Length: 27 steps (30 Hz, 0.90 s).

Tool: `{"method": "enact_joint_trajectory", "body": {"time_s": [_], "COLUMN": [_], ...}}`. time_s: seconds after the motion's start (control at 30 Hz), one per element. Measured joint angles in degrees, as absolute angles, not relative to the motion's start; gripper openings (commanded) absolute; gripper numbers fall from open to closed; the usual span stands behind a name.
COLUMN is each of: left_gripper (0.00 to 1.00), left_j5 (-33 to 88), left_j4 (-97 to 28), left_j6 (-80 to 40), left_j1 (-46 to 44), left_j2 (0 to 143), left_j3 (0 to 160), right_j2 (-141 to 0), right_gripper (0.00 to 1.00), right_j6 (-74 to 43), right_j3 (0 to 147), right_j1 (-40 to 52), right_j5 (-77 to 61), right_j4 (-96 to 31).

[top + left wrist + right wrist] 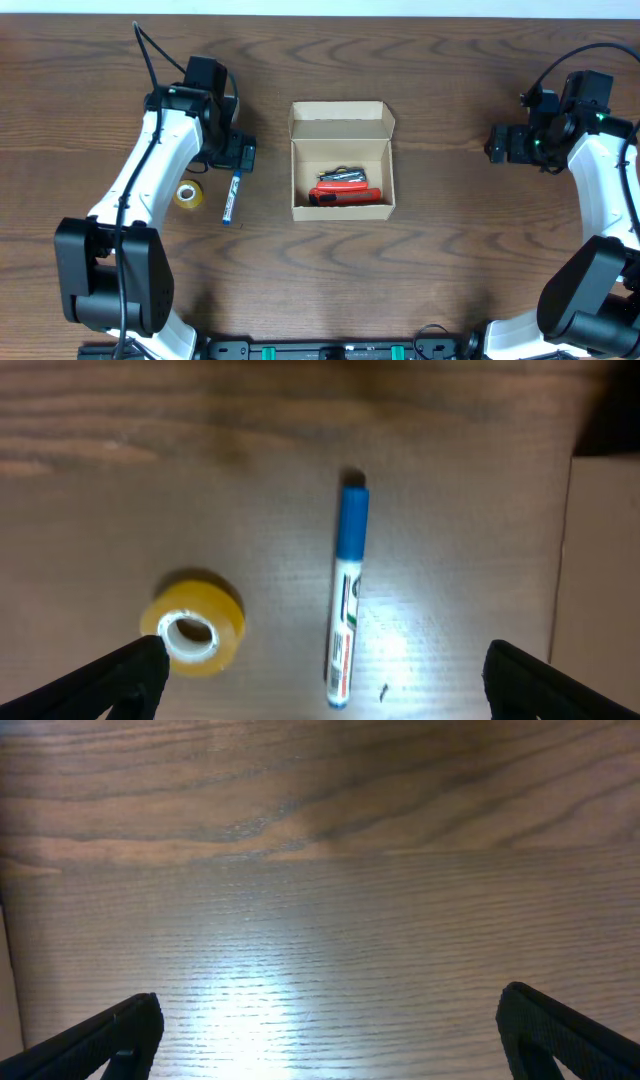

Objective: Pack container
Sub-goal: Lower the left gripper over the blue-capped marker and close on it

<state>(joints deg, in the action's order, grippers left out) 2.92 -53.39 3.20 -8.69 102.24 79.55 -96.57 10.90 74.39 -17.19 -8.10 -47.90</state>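
Observation:
I need to shift my left gripper back toward my base and lower around the marker's white body, since the marker lies nearer to my base than the open gripper fingers.
The tan cardboard box [341,160] stands open at the table's middle, its flap lid folded back at the far side. Inside lie a red-handled tool [348,194] and a dark metal item [340,176]. A blue-capped marker [232,196] [346,590] and a yellow tape roll [188,194] [193,622] lie left of the box. My left gripper [240,157] [320,680] is open and empty, hovering over the marker, the tape roll beside its left finger. My right gripper [497,143] [325,1035] is open and empty over bare table, right of the box.
The box's side wall shows at the right edge of the left wrist view [600,570]. A sliver of the box also shows at the left edge of the right wrist view [8,980]. The wooden table [450,240] spreads around everything.

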Motion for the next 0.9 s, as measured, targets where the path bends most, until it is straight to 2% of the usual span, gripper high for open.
{"method": "enact_joint_trajectory", "body": {"time_s": [0.53,0.57,0.9], "left_gripper": [1.00,0.96,0.95], "left_j5": [3.57,3.73,4.32], "left_j4": [-44.40,-43.90,-40.05], "left_j6": [4.29,4.23,2.63], "left_j1": [-8.69,-8.69,-8.78], "left_j2": [102.24,102.24,102.24], "left_j3": [64.97,64.49,61.30], "right_j2": [-96.57,-96.57,-96.57], "right_gripper": [0.99,0.99,0.99], "right_j6": [10.74,10.72,10.72], "right_j3": [74.39,74.39,74.39], "right_j1": [-17.19,-17.19,-17.19], "right_j5": [-7.86,-7.86,-7.86], "right_j4": [-47.77,-47.79,-48.03]}}
